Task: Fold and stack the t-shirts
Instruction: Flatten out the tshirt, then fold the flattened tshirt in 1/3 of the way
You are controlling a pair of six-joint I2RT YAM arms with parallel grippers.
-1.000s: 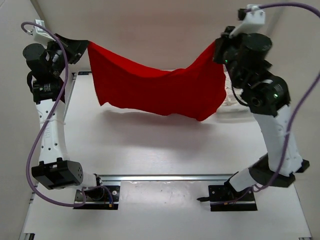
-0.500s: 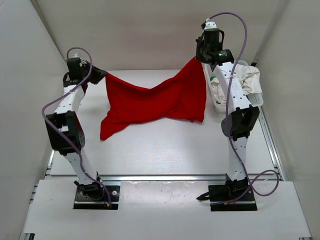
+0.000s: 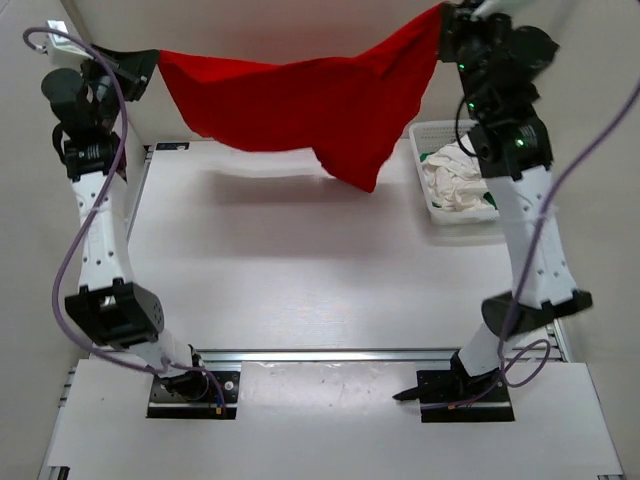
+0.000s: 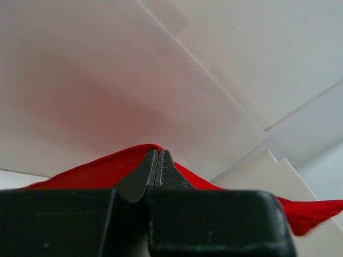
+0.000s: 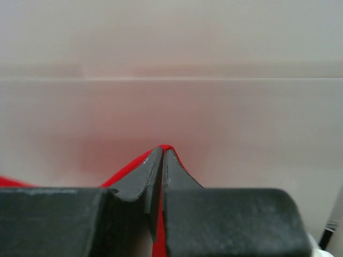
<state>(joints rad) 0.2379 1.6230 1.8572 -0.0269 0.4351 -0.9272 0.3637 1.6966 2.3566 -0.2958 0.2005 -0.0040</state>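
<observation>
The left gripper lowers and draws back next, to lay the red t-shirt on the tabletop and then release its corner folded over onto the shirt itself, since the tabletop lies below it and nearer my base.
The bright red t-shirt (image 3: 300, 100) hangs stretched in the air between both grippers, high above the table, its lower edge sagging to a point right of centre. My left gripper (image 3: 150, 62) is shut on its left corner; the left wrist view shows red cloth (image 4: 96, 171) pinched behind the closed fingertips (image 4: 158, 160). My right gripper (image 3: 443, 22) is shut on its right corner; red cloth (image 5: 166, 149) shows at the shut tips in the right wrist view. The white t-shirt (image 3: 455, 185) lies crumpled in the basket, with a bit of the green one (image 3: 432, 157) beside it.
The white mesh basket (image 3: 428, 128) stands at the back right of the table, under the right arm. White walls enclose the table on the left, back and right. The arm bases sit at the near edge.
Both arms have risen, lifting the red shirt off the table. It went from touching the table at its lower left corner to hanging fully in the air.
</observation>
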